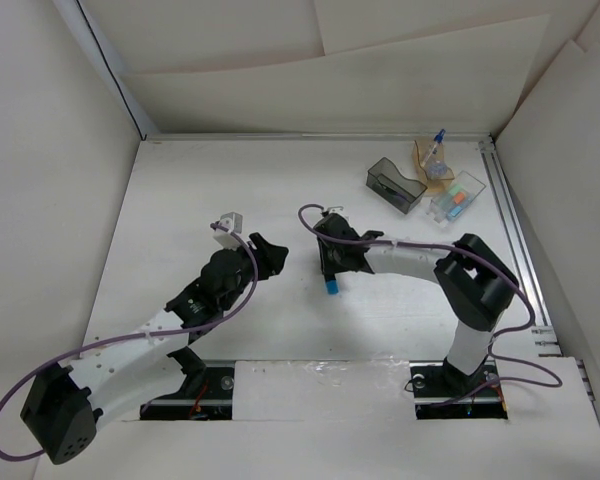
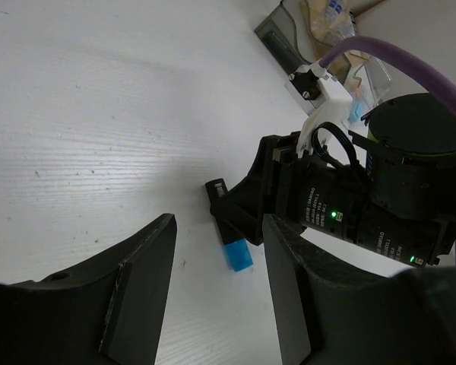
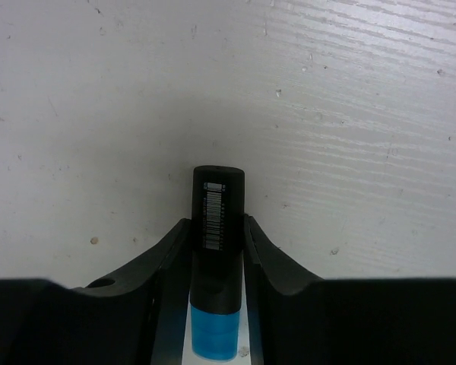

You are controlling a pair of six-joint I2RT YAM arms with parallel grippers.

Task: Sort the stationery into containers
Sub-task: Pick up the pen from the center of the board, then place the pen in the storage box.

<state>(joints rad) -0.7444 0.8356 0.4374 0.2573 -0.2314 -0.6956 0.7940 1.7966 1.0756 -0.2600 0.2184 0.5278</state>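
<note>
The black marker is still over the table, so my right gripper should raise it outward, then lower it over the dark grey bin (image 1: 395, 185).
A black marker with a blue cap (image 3: 218, 190) sits between the fingers of my right gripper (image 3: 216, 222), which is shut on it, low over the white table. In the top view the blue cap (image 1: 333, 287) sticks out below the right gripper (image 1: 332, 265). My left gripper (image 1: 270, 255) is open and empty just left of it. In the left wrist view the marker (image 2: 239, 255) lies ahead of the open left gripper (image 2: 219, 236). The dark grey bin (image 1: 395, 185), the tan bin (image 1: 432, 160) holding a clear bottle with a blue cap, and the clear bin (image 1: 457, 198) holding markers stand at the back right.
A metal rail (image 1: 510, 210) runs along the table's right edge beside the bins. White walls enclose the table on the left, back and right. A purple cable (image 1: 380, 243) loops along the right arm.
</note>
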